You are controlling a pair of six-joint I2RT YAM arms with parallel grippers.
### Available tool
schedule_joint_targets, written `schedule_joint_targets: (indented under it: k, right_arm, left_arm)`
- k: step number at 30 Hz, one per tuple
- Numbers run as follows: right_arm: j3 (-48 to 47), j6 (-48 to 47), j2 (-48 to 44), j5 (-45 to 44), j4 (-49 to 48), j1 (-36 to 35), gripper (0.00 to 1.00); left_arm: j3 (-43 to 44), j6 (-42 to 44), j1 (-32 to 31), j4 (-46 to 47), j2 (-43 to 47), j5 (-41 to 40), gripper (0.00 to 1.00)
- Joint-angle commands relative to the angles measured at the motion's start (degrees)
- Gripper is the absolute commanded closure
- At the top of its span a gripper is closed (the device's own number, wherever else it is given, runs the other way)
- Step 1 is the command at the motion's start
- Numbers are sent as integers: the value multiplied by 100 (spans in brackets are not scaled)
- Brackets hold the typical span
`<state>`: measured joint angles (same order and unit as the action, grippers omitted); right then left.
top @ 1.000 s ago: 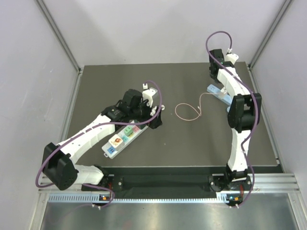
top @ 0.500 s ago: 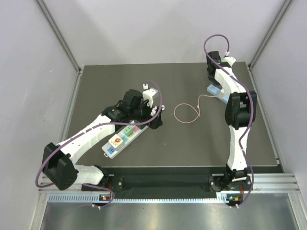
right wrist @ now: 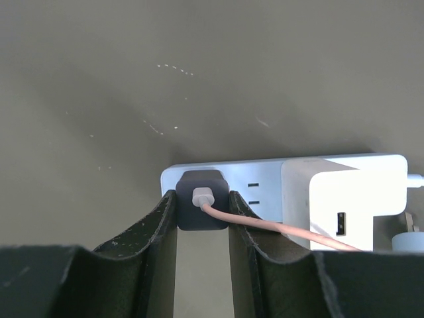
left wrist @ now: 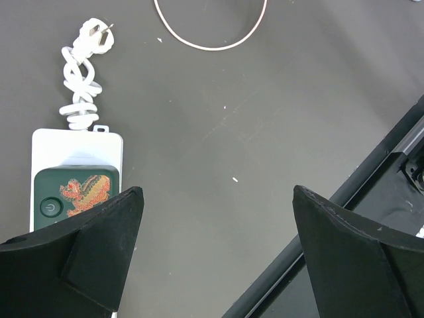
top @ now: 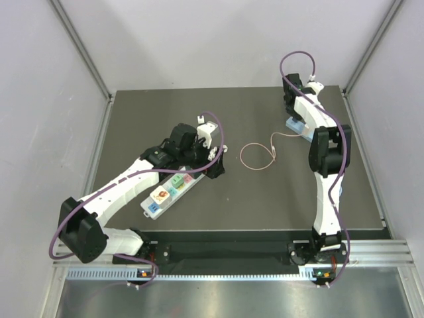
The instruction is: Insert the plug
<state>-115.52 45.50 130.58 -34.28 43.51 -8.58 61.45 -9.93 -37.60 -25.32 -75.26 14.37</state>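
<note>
The dark plug goes down with my right gripper next, pressed onto the end of the light-blue power strip below the gripper's fingers, and is released there.
In the right wrist view my right gripper [right wrist: 202, 199] is shut on a dark square plug [right wrist: 202, 211] that sits against the end of a light-blue power strip [right wrist: 265, 177]. A pink cable [right wrist: 285, 232] leaves the plug's white connector and runs off to the right. From above, the same strip [top: 296, 124] lies at the far right, and the cable forms a loop [top: 255, 156] on the mat. My left gripper [top: 211, 162] stands open with nothing between its fingers, at the end of a white multi-socket strip [top: 171, 191].
A white adapter block [right wrist: 344, 199] occupies the blue strip beside the plug. The white strip's green-stickered switch [left wrist: 76, 192] and its coiled white cord [left wrist: 81, 79] show in the left wrist view. The mat's front edge rail [left wrist: 371, 179] runs close to the left gripper.
My right gripper has moved down with the plug, and the blue strip has stayed in place. The left arm has not moved.
</note>
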Motion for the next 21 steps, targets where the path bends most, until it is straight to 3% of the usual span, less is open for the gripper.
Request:
schedule_joint_targets:
  k: [1,21]
  right_arm:
    - [30,126,-77,-193,0,-39,100]
    - [258,144,380,264,53,-12,100]
  left_arm:
    - [43,-35,-28,159,170,75,2]
    - [43,-26,-19,142,117,-57,1]
